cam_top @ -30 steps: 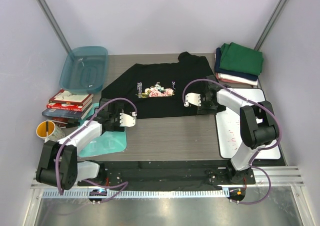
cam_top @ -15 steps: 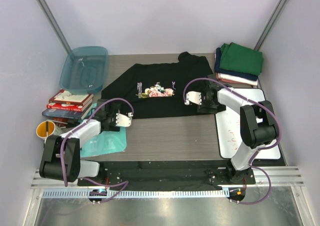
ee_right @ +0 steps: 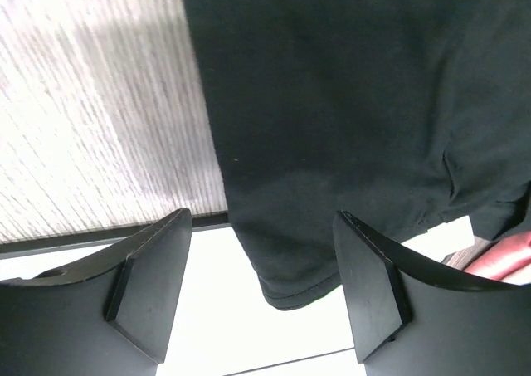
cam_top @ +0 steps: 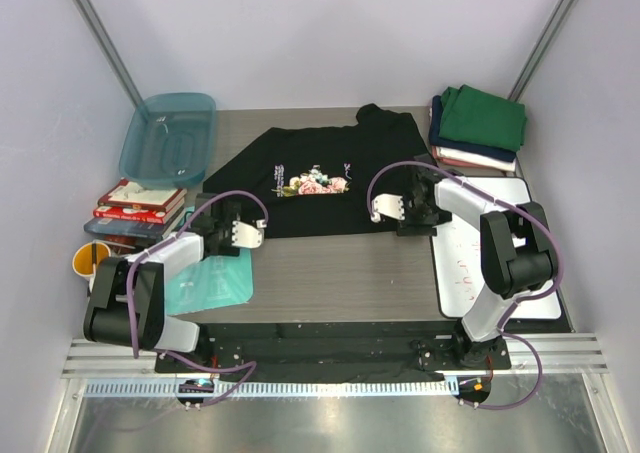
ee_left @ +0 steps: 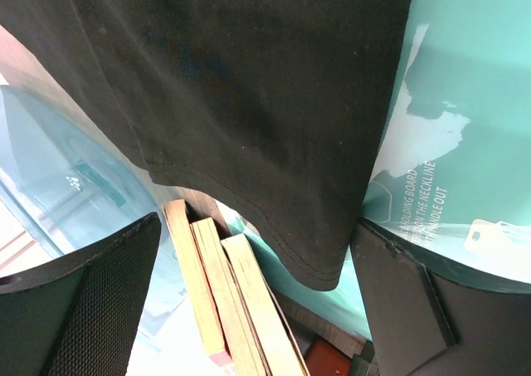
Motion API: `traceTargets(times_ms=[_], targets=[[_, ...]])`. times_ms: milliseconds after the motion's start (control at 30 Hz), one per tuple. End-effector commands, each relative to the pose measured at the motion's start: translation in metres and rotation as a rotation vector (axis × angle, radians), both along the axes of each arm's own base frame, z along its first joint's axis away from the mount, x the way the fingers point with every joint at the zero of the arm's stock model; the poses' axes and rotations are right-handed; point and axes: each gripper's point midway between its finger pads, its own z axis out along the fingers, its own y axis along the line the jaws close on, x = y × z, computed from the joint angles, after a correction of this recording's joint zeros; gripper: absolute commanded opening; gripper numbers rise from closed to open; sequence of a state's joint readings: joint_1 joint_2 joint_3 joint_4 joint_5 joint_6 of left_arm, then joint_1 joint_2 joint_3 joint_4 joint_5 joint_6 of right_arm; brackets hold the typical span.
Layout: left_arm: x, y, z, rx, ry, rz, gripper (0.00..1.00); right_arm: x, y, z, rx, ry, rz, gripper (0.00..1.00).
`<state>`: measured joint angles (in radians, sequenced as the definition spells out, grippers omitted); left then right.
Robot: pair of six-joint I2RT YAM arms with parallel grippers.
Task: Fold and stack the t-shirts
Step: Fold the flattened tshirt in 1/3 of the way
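The black t-shirt's near corner [cam_top: 201, 219] [ee_left: 313, 258] by the books lies between my spread fingers. My left gripper should go down onto it and close on the cloth.
A black t-shirt [cam_top: 310, 173] with a floral print lies spread flat on the table. My left gripper [cam_top: 243, 233] is open at its near-left corner. In the left wrist view that corner [ee_left: 249, 102] lies between the spread fingers [ee_left: 99, 301], which do not touch it. My right gripper [cam_top: 385, 206] is open at the near-right corner. In the right wrist view the hem corner [ee_right: 332, 127] sits between the two pads [ee_right: 153, 285], over a white board [ee_right: 207, 310]. Folded t-shirts [cam_top: 478, 128] are stacked at the back right, green on top, then navy, then pinkish-white.
A teal tub [cam_top: 168, 133] stands at the back left, with books [cam_top: 140, 205] and a yellow cup [cam_top: 92, 263] in front of it. A teal mat [cam_top: 210, 281] lies under the left gripper. The white board [cam_top: 490, 263] covers the table's right side.
My left gripper has shifted left and slightly back, onto the shirt's near-left corner, with the arm folding in. The right gripper has barely moved.
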<state>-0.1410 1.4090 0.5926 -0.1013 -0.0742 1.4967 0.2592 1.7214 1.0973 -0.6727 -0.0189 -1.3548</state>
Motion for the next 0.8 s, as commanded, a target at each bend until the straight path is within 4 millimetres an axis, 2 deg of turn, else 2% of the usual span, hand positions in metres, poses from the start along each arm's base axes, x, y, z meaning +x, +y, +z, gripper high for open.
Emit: traceTargets(times_ms=[0,33,133,267,333,400,433,467,500,533,567,600,667,700,733,767], targets=[[-0.013,-0.004,-0.021,-0.036,0.094,-0.012,0.95,0.002,0.006,0.010,0.010,-0.056,0.057,0.74],[-0.013,-0.004,-0.021,-0.036,0.096,-0.015,0.94,-0.001,0.004,0.001,0.001,-0.055,0.051,0.75],[-0.010,-0.005,-0.021,-0.037,0.094,-0.017,0.91,0.011,0.006,-0.009,0.006,-0.096,0.028,0.74],[-0.007,-0.005,-0.023,-0.036,0.103,-0.013,0.78,0.024,0.010,-0.016,0.017,-0.117,0.016,0.73],[-0.005,-0.006,-0.022,-0.036,0.102,-0.017,0.72,0.033,0.005,-0.021,-0.019,-0.152,0.010,0.70],[-0.005,-0.007,-0.024,-0.043,0.109,-0.018,0.58,0.041,0.003,-0.024,-0.031,-0.180,0.011,0.67],[-0.002,-0.007,-0.023,-0.044,0.106,-0.017,0.41,0.043,0.004,-0.028,-0.033,-0.179,0.013,0.55],[-0.001,-0.008,-0.023,-0.047,0.105,-0.019,0.28,0.046,0.005,-0.028,-0.035,-0.184,0.012,0.45],[0.001,-0.008,-0.022,-0.047,0.103,-0.017,0.11,0.053,0.004,-0.024,-0.041,-0.200,0.003,0.34],[0.007,-0.008,-0.017,-0.056,0.082,-0.005,0.00,0.057,0.004,-0.023,-0.040,-0.207,-0.016,0.08],[0.011,-0.009,-0.013,-0.066,0.068,0.005,0.00,0.061,0.004,-0.021,-0.042,-0.214,-0.028,0.01],[0.017,-0.009,-0.008,-0.076,0.051,0.017,0.00,0.071,0.005,-0.009,-0.044,-0.243,-0.039,0.01],[0.035,-0.012,0.016,-0.107,-0.012,0.040,0.00,0.078,0.005,0.009,-0.036,-0.265,-0.050,0.01],[0.043,-0.013,0.027,-0.115,-0.042,0.040,0.00,0.089,0.009,0.027,-0.019,-0.303,-0.053,0.01],[0.060,-0.016,0.051,-0.130,-0.105,0.041,0.00,0.093,0.011,0.039,-0.004,-0.317,-0.049,0.01],[0.069,-0.016,0.065,-0.144,-0.143,0.055,0.00,0.097,0.012,0.052,0.007,-0.337,-0.051,0.01]])
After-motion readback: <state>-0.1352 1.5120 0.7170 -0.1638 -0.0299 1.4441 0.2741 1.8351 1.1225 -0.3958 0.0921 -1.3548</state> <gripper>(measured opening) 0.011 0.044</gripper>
